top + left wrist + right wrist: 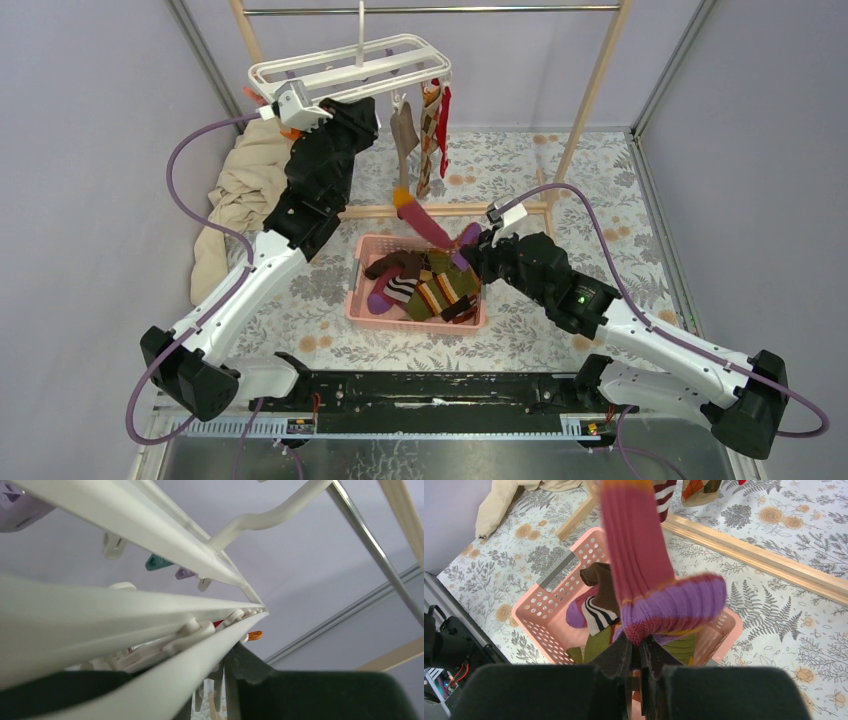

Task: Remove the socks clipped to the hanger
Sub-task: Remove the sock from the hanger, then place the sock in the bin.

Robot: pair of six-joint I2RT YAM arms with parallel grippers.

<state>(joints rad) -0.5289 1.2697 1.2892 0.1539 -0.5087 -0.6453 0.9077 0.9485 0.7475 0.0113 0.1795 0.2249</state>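
Observation:
The maroon sock is unclipped, so my right gripper will next lower it and go left in the top view, over the socks in the pink basket.
The white hanger hangs from the top rail. A beige sock, a brown argyle sock and a red sock are clipped under its right end. My left gripper is pushed up under the hanger. In the left wrist view a hanger bar crosses in front of its dark fingers and hides the gap. My right gripper is shut on a maroon sock with a purple end. That sock stretches up-left over the basket, free of the clips.
A pink basket with several socks sits mid-table. A beige cloth lies heaped at the left. The wooden rack's base bar and right post stand behind the basket, with a metal rail overhead.

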